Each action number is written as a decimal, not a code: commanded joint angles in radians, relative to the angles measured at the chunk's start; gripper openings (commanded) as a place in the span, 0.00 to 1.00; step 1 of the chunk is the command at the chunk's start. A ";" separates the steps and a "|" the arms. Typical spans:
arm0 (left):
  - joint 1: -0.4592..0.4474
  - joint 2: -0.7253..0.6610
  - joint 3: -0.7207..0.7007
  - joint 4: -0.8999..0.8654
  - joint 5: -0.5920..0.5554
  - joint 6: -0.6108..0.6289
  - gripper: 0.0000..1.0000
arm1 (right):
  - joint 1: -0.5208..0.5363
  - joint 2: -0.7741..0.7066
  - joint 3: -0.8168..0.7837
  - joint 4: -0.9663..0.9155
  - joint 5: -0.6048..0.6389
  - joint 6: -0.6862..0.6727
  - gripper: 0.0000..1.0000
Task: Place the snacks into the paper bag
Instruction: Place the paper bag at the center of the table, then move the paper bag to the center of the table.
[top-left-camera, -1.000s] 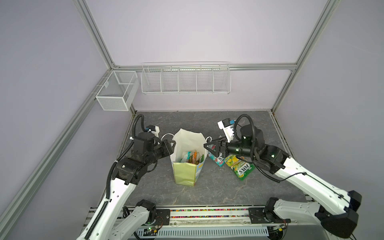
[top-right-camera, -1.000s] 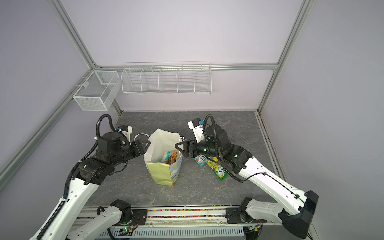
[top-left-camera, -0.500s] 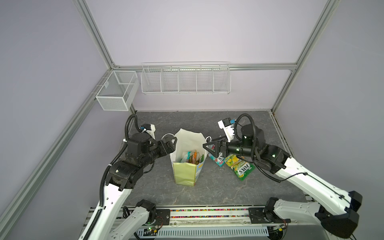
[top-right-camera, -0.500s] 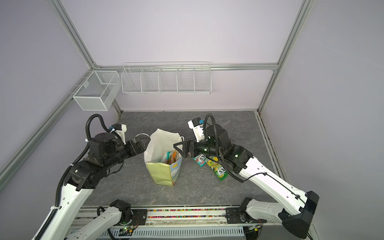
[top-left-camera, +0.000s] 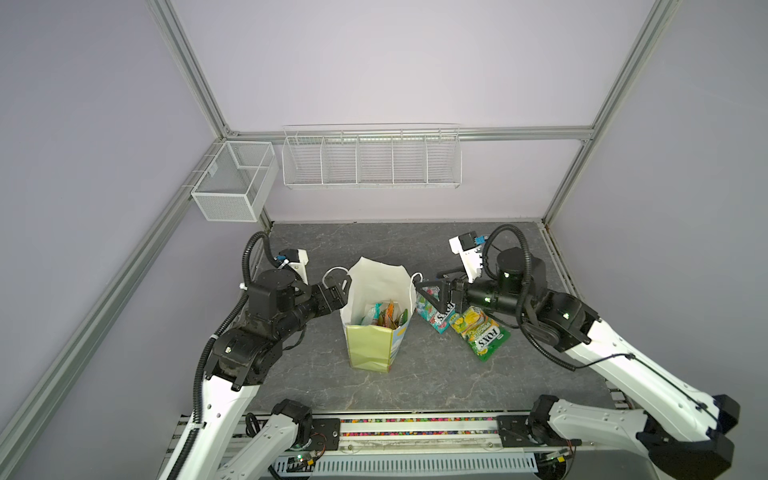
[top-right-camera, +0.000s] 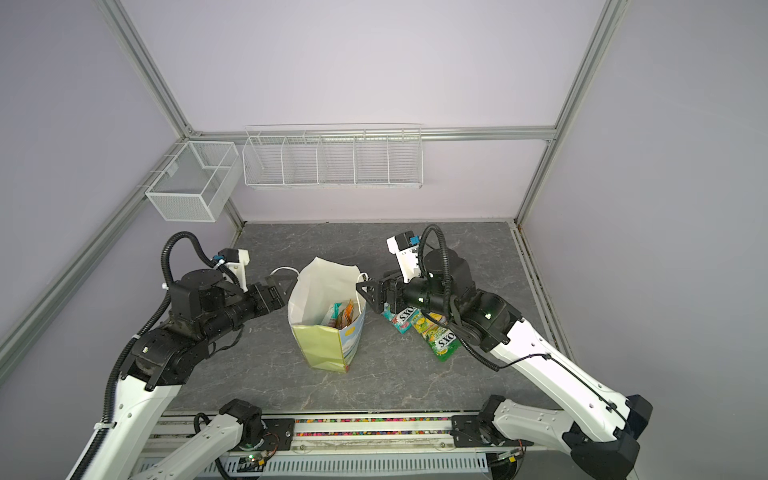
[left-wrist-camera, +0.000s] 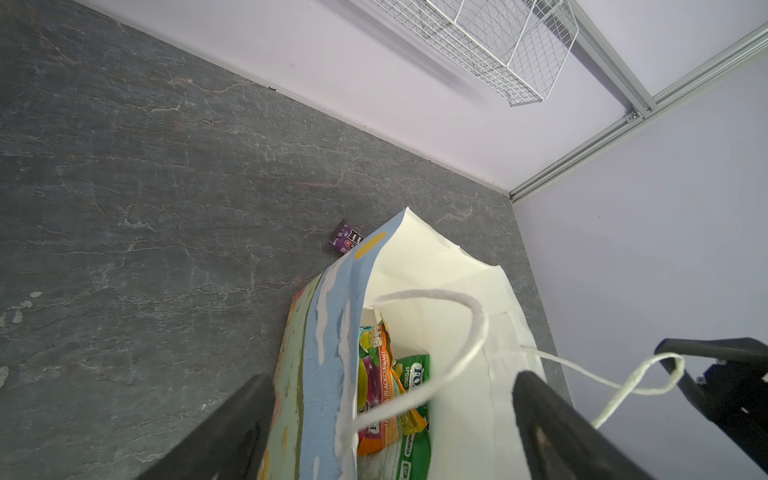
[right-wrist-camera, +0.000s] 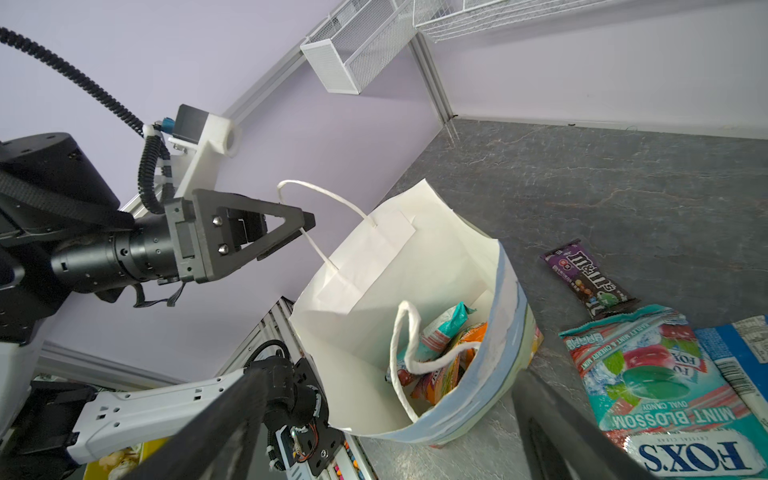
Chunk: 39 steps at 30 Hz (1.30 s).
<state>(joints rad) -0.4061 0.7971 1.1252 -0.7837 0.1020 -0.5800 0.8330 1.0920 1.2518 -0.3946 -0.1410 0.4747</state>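
Observation:
The white cord handle (top-left-camera: 333, 268) (left-wrist-camera: 408, 401) already runs between the open fingers of my left gripper. My left gripper will next move gently away from the bag's rim and close on that cord handle.
The paper bag (top-left-camera: 368, 347) (top-right-camera: 320, 347) stands upright and open mid-table. Orange, teal and green snacks (top-left-camera: 384, 318) (left-wrist-camera: 382, 386) (right-wrist-camera: 440, 332) lie inside it. Right of it on the table are a teal FOX'S packet (top-left-camera: 434, 318) (right-wrist-camera: 648, 374), a yellow-green one (top-left-camera: 478, 332) (top-right-camera: 438, 334), a purple packet (right-wrist-camera: 590, 278) (left-wrist-camera: 347, 241) and a blue one (right-wrist-camera: 748, 353). My left gripper (top-left-camera: 338, 289) (left-wrist-camera: 392, 384) is open at the bag's left rim by its cord handle (top-left-camera: 332, 272). Over at the right rim, my right gripper (top-left-camera: 424, 291) (right-wrist-camera: 390, 378) is open and holds nothing.
Two white wire baskets hang on the walls, a long one (top-left-camera: 372, 160) at the back and a small one (top-left-camera: 232, 187) at the back left. A rail (top-left-camera: 415, 422) runs along the table's front edge. Walls close the left, back and right sides.
Both grippers' jaws have spread wider. My left wrist has drawn back a little to the left. The bag and the packets on the table have stayed put.

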 joint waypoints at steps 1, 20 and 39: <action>-0.002 0.000 0.024 -0.003 -0.019 0.022 0.85 | -0.019 -0.031 0.026 -0.039 0.046 -0.036 0.95; -0.001 0.050 0.073 -0.007 -0.096 0.074 0.05 | -0.221 -0.082 0.015 -0.158 0.076 -0.069 0.96; -0.001 0.001 0.144 -0.104 -0.171 0.077 0.00 | -0.318 0.133 -0.006 -0.143 0.015 -0.155 0.97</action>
<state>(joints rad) -0.4061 0.8169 1.2251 -0.8974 -0.0418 -0.5133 0.5270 1.1954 1.2427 -0.5594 -0.0990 0.3573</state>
